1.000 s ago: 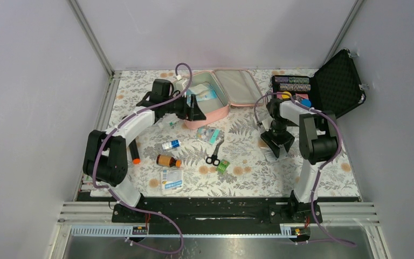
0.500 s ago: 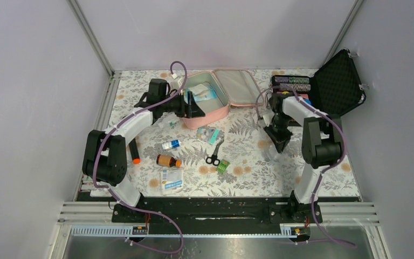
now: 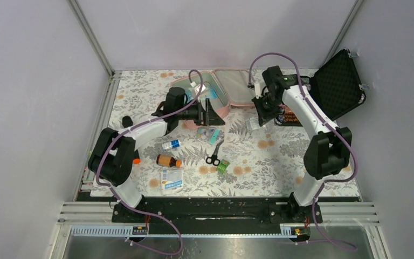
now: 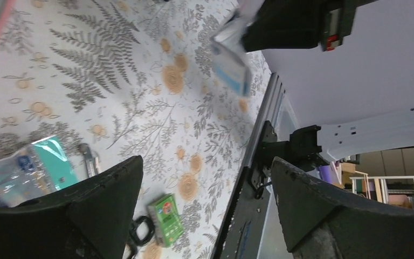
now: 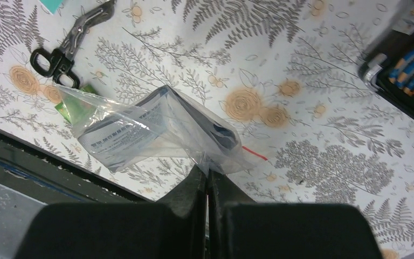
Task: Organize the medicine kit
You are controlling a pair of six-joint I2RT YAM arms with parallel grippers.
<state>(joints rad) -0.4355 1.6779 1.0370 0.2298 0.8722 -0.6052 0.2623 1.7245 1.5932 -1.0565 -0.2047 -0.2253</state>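
The bag's lower edge (image 3: 253,124) (image 4: 238,85) dangles free to the right in the top view. Next, my left gripper should move its open fingers that way and around it.
The pink medicine kit (image 3: 236,89) lies open at the back centre, its grey lid folded back and a pale packet inside. My right gripper (image 3: 259,109) hangs just right of it, shut (image 5: 207,175) on the top edge of a clear plastic bag (image 5: 156,129) with a printed packet in it; the bag (image 3: 253,123) dangles above the flowered cloth. In front of the kit, my left gripper (image 3: 211,115) points right, open (image 4: 207,172) and empty. The bag (image 4: 232,65) also shows in the left wrist view.
On the cloth lie scissors (image 3: 214,154), a green box (image 3: 223,166), teal blister packs (image 3: 210,134), a brown bottle (image 3: 167,161), a small blue-labelled bottle (image 3: 171,144) and a flat packet (image 3: 172,179). An open black foam case (image 3: 329,89) stands back right.
My right gripper shut on the bag on the cloth at the right, lifted it and carried it back toward the kit. The left gripper swung right from the kit's left end and opened wider.
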